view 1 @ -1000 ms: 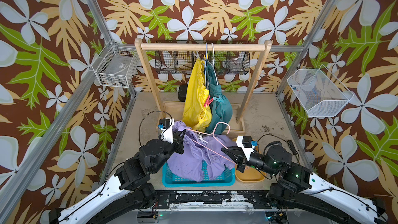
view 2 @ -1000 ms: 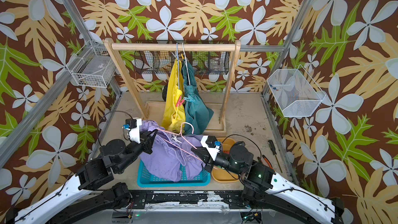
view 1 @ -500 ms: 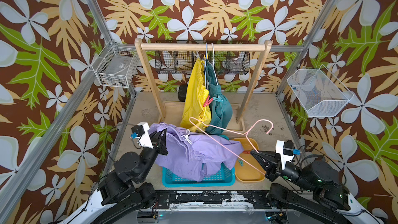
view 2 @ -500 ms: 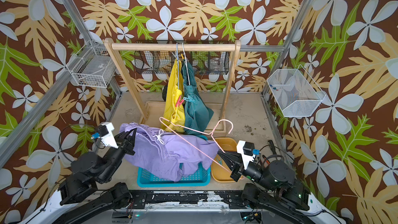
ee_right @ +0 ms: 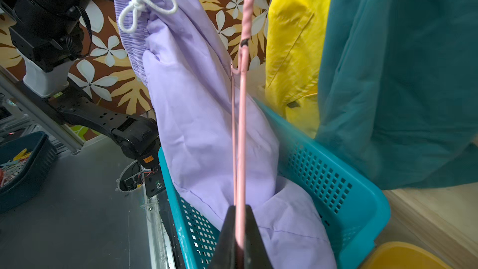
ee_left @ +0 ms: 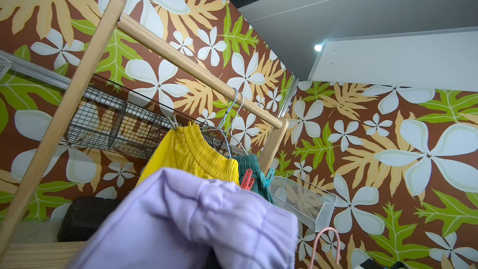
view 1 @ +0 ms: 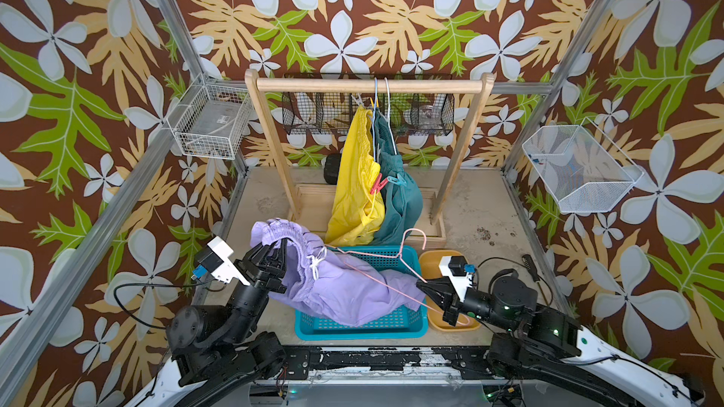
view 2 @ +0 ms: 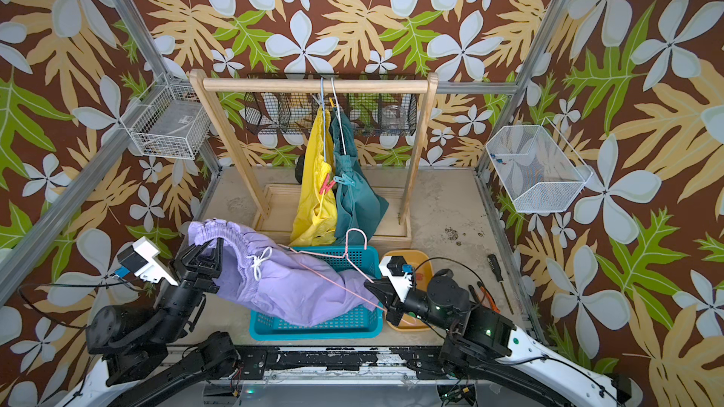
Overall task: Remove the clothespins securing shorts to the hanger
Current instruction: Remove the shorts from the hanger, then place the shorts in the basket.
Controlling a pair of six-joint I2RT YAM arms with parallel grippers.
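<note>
The left gripper brings the waistband down toward the yellow bowl and over the teal basket next. It lowers and releases it there, since the basket already holds the lilac fabric.
My left gripper (view 1: 274, 253) (view 2: 207, 253) is shut on the gathered waistband of the lilac shorts (view 1: 344, 287) (view 2: 290, 285) (ee_left: 196, 218), which trail down into the teal basket (view 1: 403, 321). My right gripper (view 1: 425, 291) (ee_right: 240, 216) is shut on the wire of the pink hanger (view 1: 376, 281) (ee_right: 241, 125), which lies across the lilac fabric. Yellow shorts (view 1: 354, 189) and teal shorts (view 1: 399, 205) hang from the wooden rack. A red-pink clothespin (view 1: 377, 184) (ee_left: 247, 178) and a light blue clothespin (view 1: 396, 181) (ee_left: 269, 175) grip them.
The wooden rack (view 1: 368, 86) stands behind the basket. A yellow bowl (view 1: 433, 264) sits beside the basket, under my right arm. Wire baskets hang on the left wall (view 1: 209, 127) and right wall (view 1: 580, 170). A dark bin of clothespins (ee_right: 15, 161) stands off the table.
My left gripper has drawn the lilac waistband to the left. My right gripper swung right with the pink hanger, then came back toward the basket, and the hanger hook now sits lower.
</note>
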